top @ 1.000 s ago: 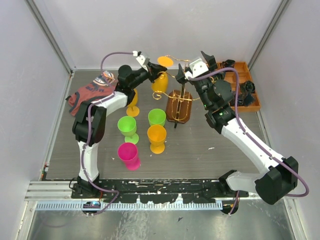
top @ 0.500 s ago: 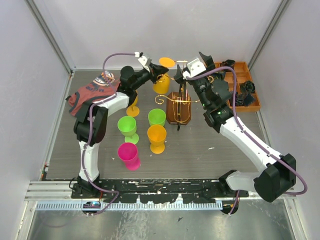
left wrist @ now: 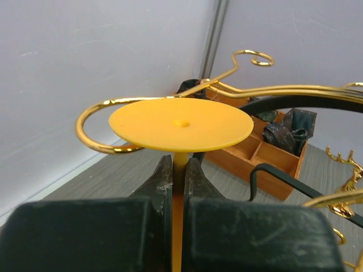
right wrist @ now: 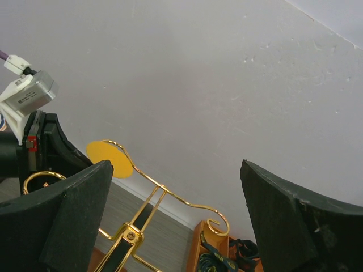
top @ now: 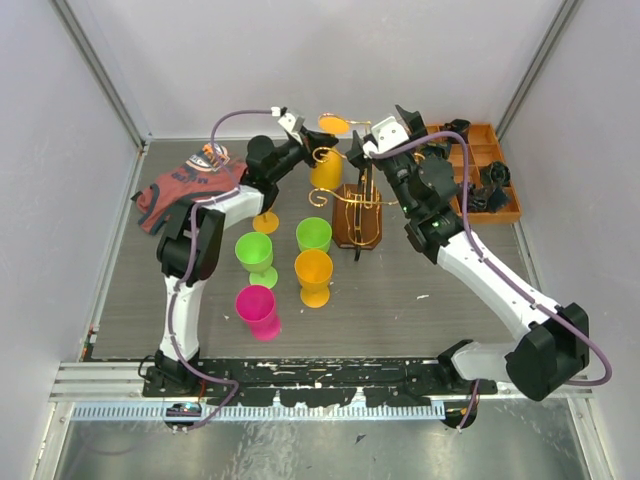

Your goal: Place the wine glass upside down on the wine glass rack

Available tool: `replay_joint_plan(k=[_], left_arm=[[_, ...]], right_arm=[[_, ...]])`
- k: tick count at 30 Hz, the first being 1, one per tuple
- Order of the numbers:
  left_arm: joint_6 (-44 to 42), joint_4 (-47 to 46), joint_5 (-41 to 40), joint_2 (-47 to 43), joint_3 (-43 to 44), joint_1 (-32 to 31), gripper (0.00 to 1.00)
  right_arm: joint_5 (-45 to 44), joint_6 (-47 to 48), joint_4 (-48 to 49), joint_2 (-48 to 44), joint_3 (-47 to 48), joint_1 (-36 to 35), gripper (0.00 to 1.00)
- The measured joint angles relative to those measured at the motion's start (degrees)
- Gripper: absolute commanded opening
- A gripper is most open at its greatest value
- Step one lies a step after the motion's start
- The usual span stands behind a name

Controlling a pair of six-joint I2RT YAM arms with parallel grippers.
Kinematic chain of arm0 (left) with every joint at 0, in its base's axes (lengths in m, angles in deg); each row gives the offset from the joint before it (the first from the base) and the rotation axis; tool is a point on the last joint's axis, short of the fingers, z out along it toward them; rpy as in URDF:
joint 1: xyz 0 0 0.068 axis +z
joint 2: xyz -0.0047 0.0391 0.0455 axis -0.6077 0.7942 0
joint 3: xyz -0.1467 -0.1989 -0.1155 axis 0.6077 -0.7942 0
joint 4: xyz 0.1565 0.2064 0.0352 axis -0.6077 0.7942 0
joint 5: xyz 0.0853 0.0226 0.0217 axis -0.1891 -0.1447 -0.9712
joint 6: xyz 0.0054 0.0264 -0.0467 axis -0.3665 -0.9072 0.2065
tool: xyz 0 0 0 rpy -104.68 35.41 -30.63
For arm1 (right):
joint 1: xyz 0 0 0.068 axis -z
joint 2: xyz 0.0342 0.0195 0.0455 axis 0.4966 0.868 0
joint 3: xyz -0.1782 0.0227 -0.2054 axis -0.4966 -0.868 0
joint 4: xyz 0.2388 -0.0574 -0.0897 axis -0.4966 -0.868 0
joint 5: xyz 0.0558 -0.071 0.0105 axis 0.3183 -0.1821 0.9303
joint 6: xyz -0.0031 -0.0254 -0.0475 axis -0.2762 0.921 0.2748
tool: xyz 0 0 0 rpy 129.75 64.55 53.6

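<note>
My left gripper brings the glass foot outward over the gold arm's curl (top: 331, 117) (left wrist: 101, 126) next, as it still juts out beside the foot, then releases the stem.
A yellow-orange wine glass (top: 325, 168) is held upside down, its round foot (top: 334, 124) on top. My left gripper (top: 303, 148) is shut on its thin stem; in the left wrist view the fingers (left wrist: 161, 180) pinch the stem under the foot (left wrist: 181, 124), level with a curled gold arm (left wrist: 96, 122) of the wine glass rack. The rack (top: 358, 205), gold wire on a brown rectangular base, stands mid-table. My right gripper (top: 365, 148) is open, beside the rack's top; its view shows the rack's arms (right wrist: 170, 195) and the glass foot (right wrist: 109, 158).
Two green glasses (top: 254, 250) (top: 314, 235), an orange one (top: 314, 272), a pink one (top: 258, 310) and a yellow glass foot (top: 266, 221) stand left of the rack. A patterned cloth (top: 183, 185) lies far left. An orange-brown compartment tray (top: 484, 175) sits at the back right.
My left gripper has carried the upside-down glass to the right, closer to the rack's arm. My right gripper has shifted slightly left near the rack top.
</note>
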Motion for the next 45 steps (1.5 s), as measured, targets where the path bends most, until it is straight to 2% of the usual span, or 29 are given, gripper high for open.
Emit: replay_joint_plan(k=[12,17,23,35,40,45], left_arm=[[1.4,-1.16,-2.58,7.06,9.09,0.28,0.0],[1.22,-0.74,-5.42,7.85,9.88,0.7,0.01],[0.26,-0.79,-8.61,7.74,9.07,1.2,0.01],[-2.19,-3.02,-10.08,2.47,0.31,1.38,0.01],[-2.23,-3.78,-8.0,2.14,-0.24,1.51,0.09],[-1.36,-4.0,-4.04,2.14,-0.11,1.49,0.24]], right_arm=[[0.04,-0.02,-0.02,1.49,-0.02,0.72,1.0],[0.22,-0.07,0.24,1.88,0.0,1.07,1.0],[0.66,-0.39,0.37,2.89,0.0,1.29,1.0],[0.7,-1.97,0.42,2.99,0.0,1.38,1.0],[0.68,-2.45,0.42,2.99,0.0,1.38,1.0],[0.66,-2.82,0.39,2.99,-0.02,1.38,1.0]])
